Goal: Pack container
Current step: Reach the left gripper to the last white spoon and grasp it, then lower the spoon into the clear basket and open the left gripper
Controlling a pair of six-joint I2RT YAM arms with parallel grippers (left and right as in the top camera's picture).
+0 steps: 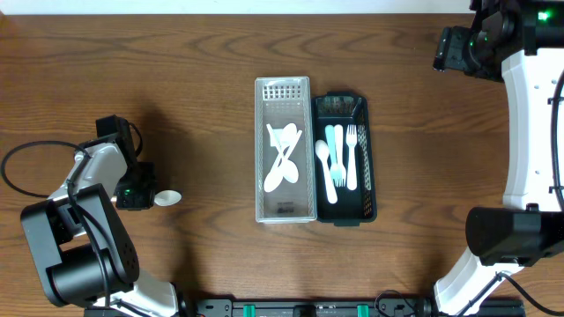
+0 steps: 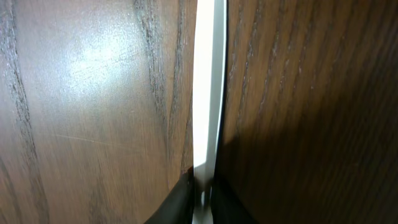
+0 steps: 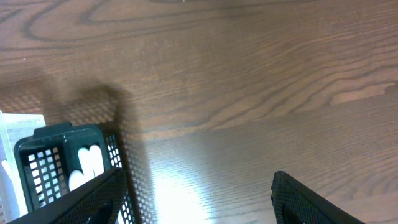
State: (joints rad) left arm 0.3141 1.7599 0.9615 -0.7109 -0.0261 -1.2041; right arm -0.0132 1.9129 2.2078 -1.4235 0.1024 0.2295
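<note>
I will next raise my left gripper, carry the spoon over the white spoons in the grey basket and release it there, because they are to its right in the overhead view.
A grey basket [image 1: 285,92] at the table's middle holds white spoons [image 1: 283,158]. Next to it on the right, a black basket [image 1: 342,217] holds teal and white forks and spoons [image 1: 340,157]. My left gripper [image 1: 141,195] is low at the table's left, shut on a white spoon whose bowl [image 1: 167,198] sticks out to the right. In the left wrist view the spoon's white handle [image 2: 208,81] runs up from the closed jaws [image 2: 202,194]. My right gripper [image 1: 446,49] is open and empty at the far right; its jaws [image 3: 199,205] hang over bare wood.
The right wrist view shows a corner of the black basket [image 3: 62,138] with white utensil ends inside, at the lower left. The table [image 1: 176,79] is dark wood. A black cable [image 1: 22,158] loops beside the left arm.
</note>
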